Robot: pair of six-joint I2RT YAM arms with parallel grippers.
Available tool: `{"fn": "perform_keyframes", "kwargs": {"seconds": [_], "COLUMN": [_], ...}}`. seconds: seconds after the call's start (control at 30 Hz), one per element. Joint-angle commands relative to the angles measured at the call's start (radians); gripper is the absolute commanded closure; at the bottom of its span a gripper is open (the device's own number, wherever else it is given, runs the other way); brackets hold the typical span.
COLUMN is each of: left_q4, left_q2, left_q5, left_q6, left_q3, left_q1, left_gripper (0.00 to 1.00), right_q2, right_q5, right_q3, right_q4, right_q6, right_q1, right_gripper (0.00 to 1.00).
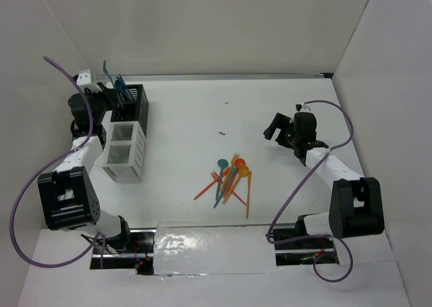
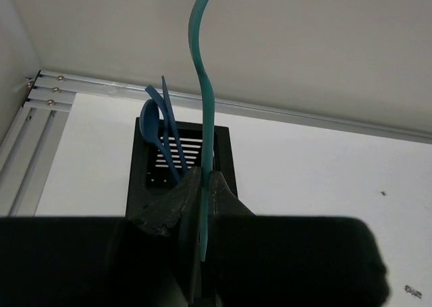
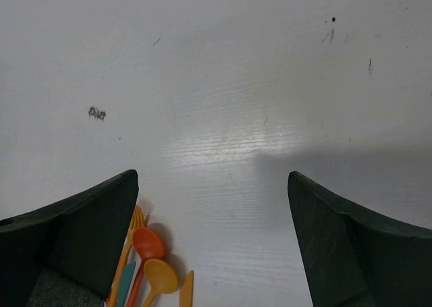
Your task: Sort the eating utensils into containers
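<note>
I will lower the teal utensil with my left gripper toward the black container's near section (image 1: 126, 111) and let go, as its lower end points there.
My left gripper (image 2: 206, 177) is shut on a thin teal utensil (image 2: 202, 71), whose curved head stands up out of the jaws. Just beyond the fingertips is the black slatted container (image 2: 227, 152), with three blue utensils (image 2: 162, 125) leaning inside it. From the top view the left gripper (image 1: 109, 91) sits at the black container (image 1: 137, 108), and the white container (image 1: 125, 153) stands right in front of it. A pile of orange, red, teal and blue utensils (image 1: 229, 179) lies mid-table. My right gripper (image 1: 278, 128) hovers open over bare table to the right of the pile, and a red spoon (image 3: 147, 243) shows by its left finger.
White walls enclose the table on three sides, with a metal rail (image 2: 54, 91) along the back edge behind the black container. An orange spoon (image 3: 160, 274) and an orange fork (image 3: 137, 219) lie beside the red spoon. Purple cables loop off both arms.
</note>
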State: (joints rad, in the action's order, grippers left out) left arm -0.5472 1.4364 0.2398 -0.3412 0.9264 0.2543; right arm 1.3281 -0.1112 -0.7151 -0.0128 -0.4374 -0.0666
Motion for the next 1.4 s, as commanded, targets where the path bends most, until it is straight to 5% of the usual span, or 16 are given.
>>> {"fn": "perform_keyframes", "kwargs": {"seconds": [0.0, 0.2, 0.47, 0.6, 0.7, 1.0, 1.23, 1.37], "left_q4": [-0.233, -0.313, -0.342, -0.346, -0.324, -0.032, 0.427, 0.631], "left_q2": [0.054, 0.107, 0.096, 0.059, -0.016, -0.306, -0.303, -0.212], "left_q5": [0.039, 0.058, 0.072, 0.136, 0.138, 0.217, 0.459, 0.373], "left_q6": [0.068, 0.053, 0.076, 0.085, 0.076, 0.126, 0.301, 0.236], "left_q3": [-0.012, -0.058, -0.12, -0.138, -0.144, -0.042, 0.216, 0.266], "left_q1": [0.003, 0.028, 0.036, 0.046, 0.056, 0.065, -0.172, -0.459], "left_gripper": [0.89, 0.88, 0.75, 0.55, 0.32, 0.18, 0.18, 0.23], "right_q2": [0.016, 0.017, 0.006, -0.015, -0.058, -0.109, -0.141, -0.141], "right_q5": [0.011, 0.021, 0.008, 0.008, 0.008, 0.008, 0.008, 0.034], "right_q3": [-0.055, -0.055, -0.055, -0.037, -0.024, -0.015, 0.008, -0.023], "right_q4": [-0.067, -0.067, -0.076, -0.067, -0.067, -0.049, -0.056, 0.036], "right_q6": [-0.003, -0.006, -0.012, -0.011, -0.008, 0.0, -0.046, -0.032], "right_q1": [0.01, 0.01, 0.01, 0.008, 0.007, 0.011, 0.013, 0.014], "right_gripper": [0.02, 0.03, 0.03, 0.02, 0.02, 0.01, 0.01, 0.01]}}
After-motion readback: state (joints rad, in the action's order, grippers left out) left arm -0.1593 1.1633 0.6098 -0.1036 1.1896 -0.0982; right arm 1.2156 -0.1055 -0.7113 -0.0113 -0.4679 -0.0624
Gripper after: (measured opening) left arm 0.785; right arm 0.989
